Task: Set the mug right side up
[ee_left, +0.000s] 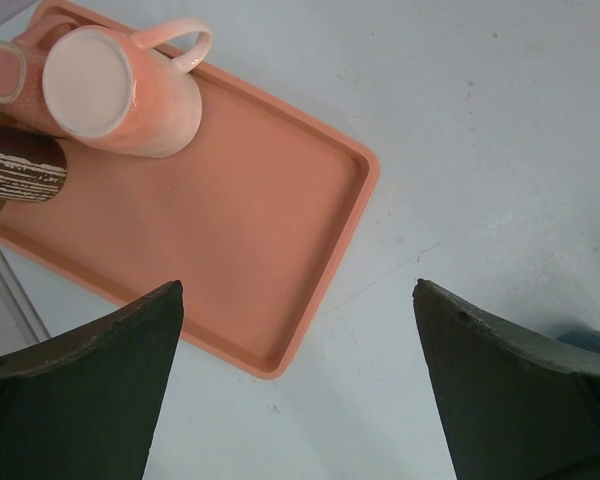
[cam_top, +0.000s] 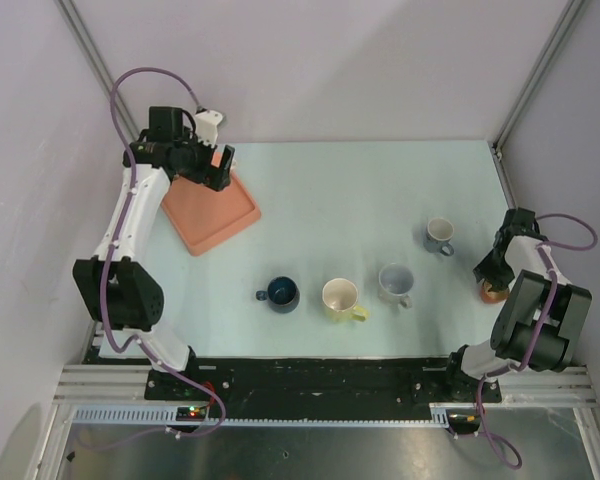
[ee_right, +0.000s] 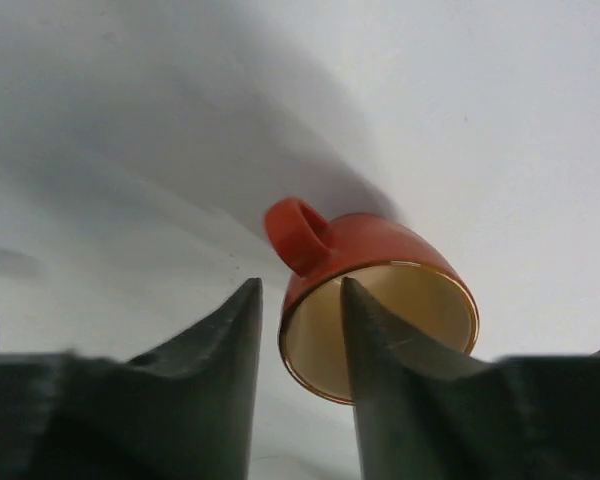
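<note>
My left gripper turns and moves down onto the handle of the upside-down pink mug next, because that loop sticks out clear of the mug's body.
An orange-red mug with a cream inside and a thin gold rim stands mouth up on the table, its handle pointing up-left in the right wrist view. My right gripper straddles the rim wall by the handle. One finger is inside the mug, the other outside with a small gap to the wall, so the jaws are slightly open. From above, the mug peeks out under the right gripper at the right table edge. My left gripper hangs wide open and empty beside the tray corner, far left.
A salmon tray at the back left holds an upside-down pink mug, a brown striped mug and another pink one. A navy mug, a yellow mug, a white mug and a grey mug stand upright mid-table.
</note>
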